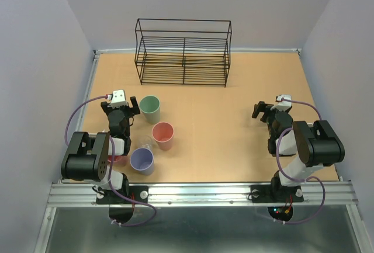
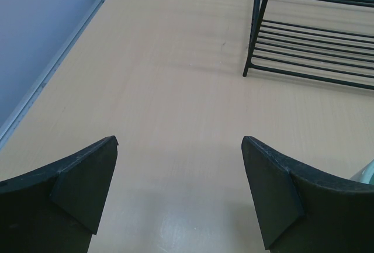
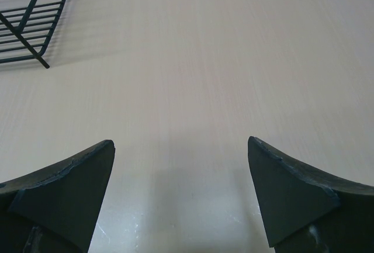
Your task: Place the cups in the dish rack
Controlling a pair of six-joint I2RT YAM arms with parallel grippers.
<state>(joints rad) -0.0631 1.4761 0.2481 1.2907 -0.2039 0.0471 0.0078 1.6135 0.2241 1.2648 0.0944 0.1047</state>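
My right gripper is going to move outward next, turn toward the rack and close on the rack's nearer end frame (image 1: 227,61) (image 3: 60,12), because that frame is clear of cups.
The black wire dish rack (image 1: 184,51) stands empty at the back middle of the table. A sage green cup (image 1: 150,108), a salmon-pink cup (image 1: 163,135) and a lavender cup (image 1: 142,160) stand upright at the front left. A small clear cup (image 1: 146,146) sits between the pink and lavender ones. Another pink cup (image 1: 117,159) is mostly hidden under the left arm. My left gripper (image 1: 121,104) is open and empty just left of the green cup, whose rim edge (image 2: 365,174) shows in the left wrist view. My right gripper (image 1: 264,109) is open and empty at the right, far from the cups.
The left wrist view shows the rack's near left corner (image 2: 304,42) ahead to the right and the table's left rail (image 2: 52,69). The right wrist view shows the rack's right end (image 3: 29,25) at the far left. Grey walls enclose the table on three sides.
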